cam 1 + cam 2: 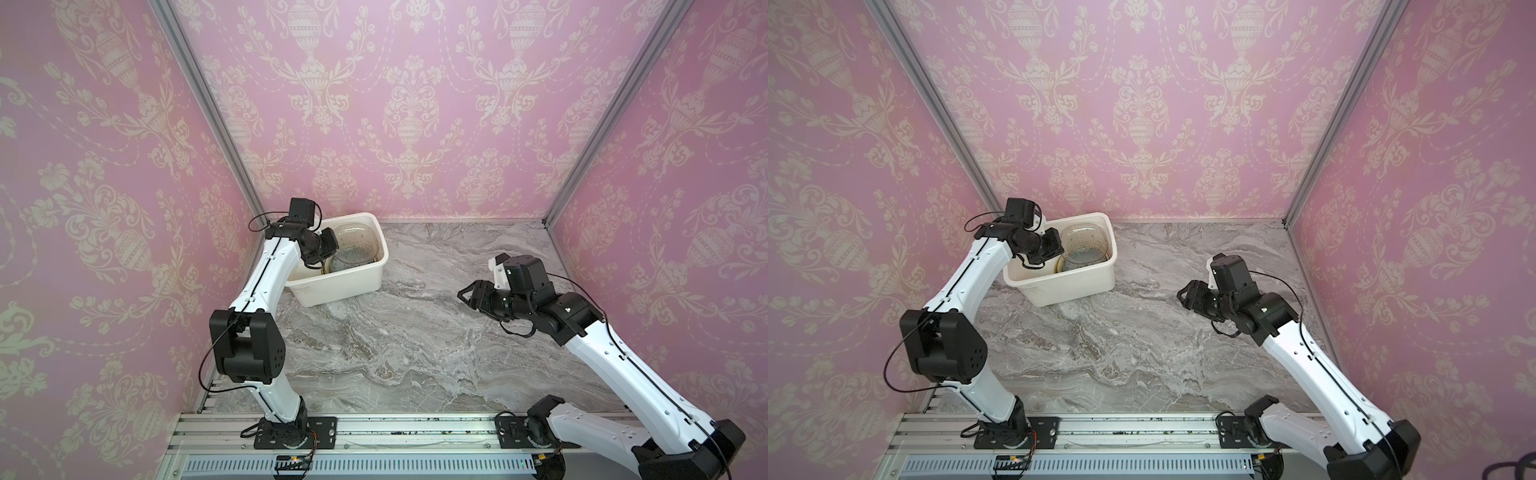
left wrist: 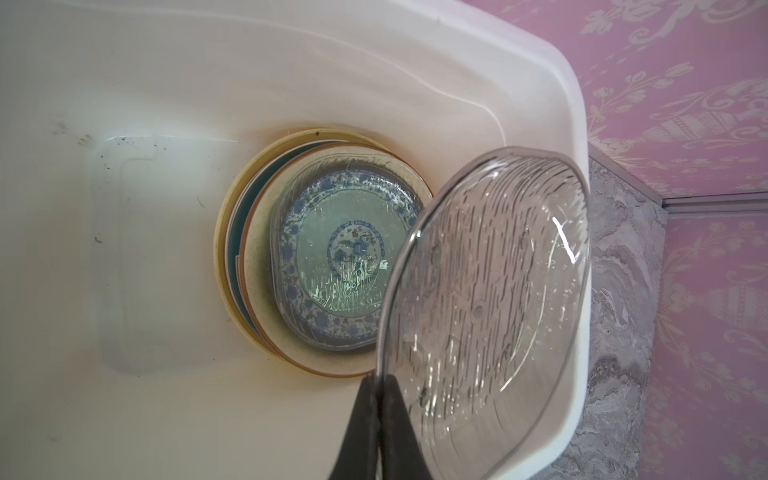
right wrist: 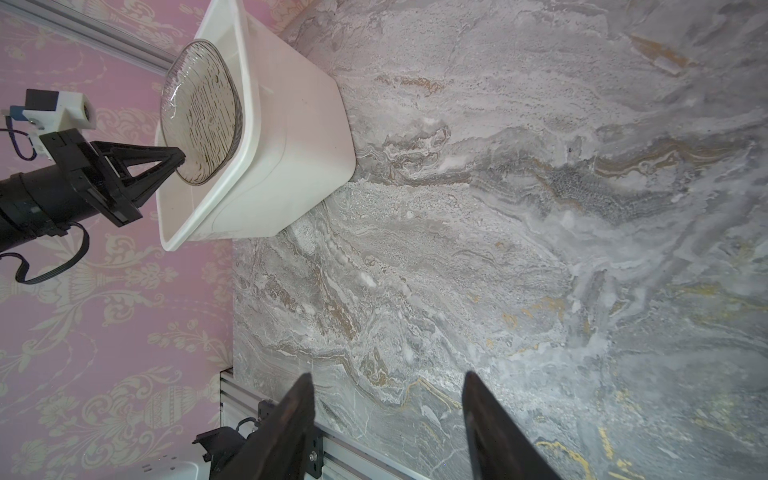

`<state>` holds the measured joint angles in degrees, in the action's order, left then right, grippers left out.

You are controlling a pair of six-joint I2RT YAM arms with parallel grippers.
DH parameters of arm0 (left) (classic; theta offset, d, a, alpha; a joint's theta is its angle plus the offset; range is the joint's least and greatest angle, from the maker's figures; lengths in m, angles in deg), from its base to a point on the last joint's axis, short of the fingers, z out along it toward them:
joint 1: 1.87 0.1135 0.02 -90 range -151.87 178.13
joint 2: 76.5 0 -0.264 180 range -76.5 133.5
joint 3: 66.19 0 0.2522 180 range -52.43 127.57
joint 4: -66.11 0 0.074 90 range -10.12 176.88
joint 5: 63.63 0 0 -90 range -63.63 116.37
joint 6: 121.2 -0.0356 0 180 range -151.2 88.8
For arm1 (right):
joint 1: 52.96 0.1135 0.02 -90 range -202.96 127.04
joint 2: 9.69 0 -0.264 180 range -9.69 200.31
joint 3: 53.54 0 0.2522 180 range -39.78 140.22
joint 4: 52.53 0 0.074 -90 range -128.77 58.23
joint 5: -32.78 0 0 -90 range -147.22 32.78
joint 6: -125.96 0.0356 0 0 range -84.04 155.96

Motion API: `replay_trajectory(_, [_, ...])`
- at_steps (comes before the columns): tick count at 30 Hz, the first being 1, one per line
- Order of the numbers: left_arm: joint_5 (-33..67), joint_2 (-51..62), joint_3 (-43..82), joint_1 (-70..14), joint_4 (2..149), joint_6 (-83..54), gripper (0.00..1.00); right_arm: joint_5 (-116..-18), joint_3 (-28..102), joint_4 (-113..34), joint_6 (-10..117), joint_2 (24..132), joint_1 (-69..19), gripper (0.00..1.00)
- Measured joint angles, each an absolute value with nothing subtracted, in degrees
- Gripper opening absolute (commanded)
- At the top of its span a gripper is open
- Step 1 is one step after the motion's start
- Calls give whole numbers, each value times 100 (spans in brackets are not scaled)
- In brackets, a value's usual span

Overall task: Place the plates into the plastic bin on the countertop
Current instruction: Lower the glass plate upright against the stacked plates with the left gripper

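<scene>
I will bring the tilted glass plate down onto the stack of plates with my left gripper and let go of the glass plate's rim, because the stack is below the gripper on the bin's bottom.
The white plastic bin (image 1: 340,286) (image 1: 1071,286) stands at the back left of the grey marble countertop (image 1: 415,332). My left gripper (image 2: 380,374) (image 3: 178,156) is shut on the edge of a clear grey glass plate (image 2: 490,291) (image 1: 357,245) (image 3: 199,112). It holds the plate tilted over the bin's far end. A stack of plates lies on the bin floor, with a blue-patterned plate (image 2: 345,266) near the top and cream ones (image 2: 266,332) beneath. My right gripper (image 1: 463,295) (image 1: 1181,295) (image 3: 386,374) hangs open and empty above the countertop's right side.
Pink patterned walls (image 1: 124,166) close in the left, back and right sides. An aluminium rail (image 1: 374,428) with both arm bases runs along the front edge. The bin rim (image 2: 540,62) sits close to the back left corner.
</scene>
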<state>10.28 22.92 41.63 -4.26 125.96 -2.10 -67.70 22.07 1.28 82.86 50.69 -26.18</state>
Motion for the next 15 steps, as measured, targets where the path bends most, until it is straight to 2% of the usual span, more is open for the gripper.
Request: replay_trajectory(15, [1126,3193,4412,-321,12581,-317,0,-6879,1870,-309,8294,5126,-2817,56])
